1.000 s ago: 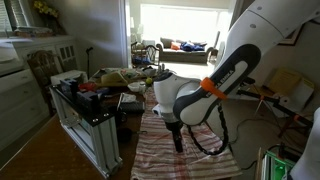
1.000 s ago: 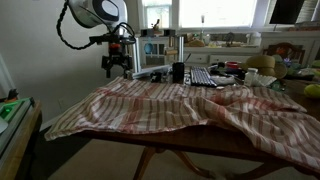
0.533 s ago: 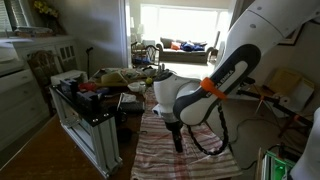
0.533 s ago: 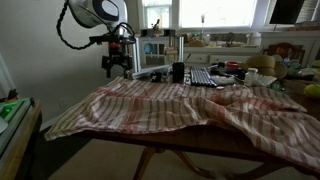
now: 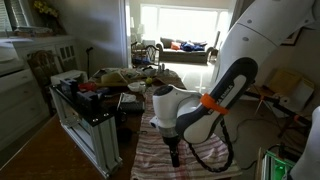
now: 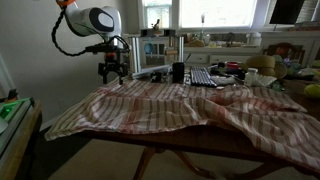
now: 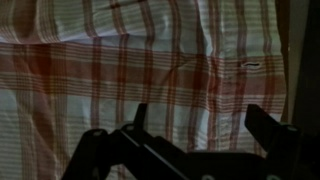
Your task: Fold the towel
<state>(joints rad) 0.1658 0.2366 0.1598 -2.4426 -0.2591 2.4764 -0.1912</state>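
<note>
I will next move my gripper down onto the wrinkled cloth at the towel's far corner, because my open fingers are still just above it.
The towel, cream with thin red-pink stripes, lies spread and wrinkled over the table, with its edges hanging off the sides. It also shows in an exterior view and fills the wrist view. My gripper hangs open and empty just above the towel's far corner; it points down at the cloth in an exterior view. In the wrist view the two dark fingers stand apart with only cloth between them.
A keyboard, a dark cup and other clutter sit on the table's far end. A green-topped box stands beside the table. A dark-topped metal frame with clutter stands next to the table.
The arm has dropped lower and moved along the table, bringing the gripper closer to the towel. The towel has not moved.
</note>
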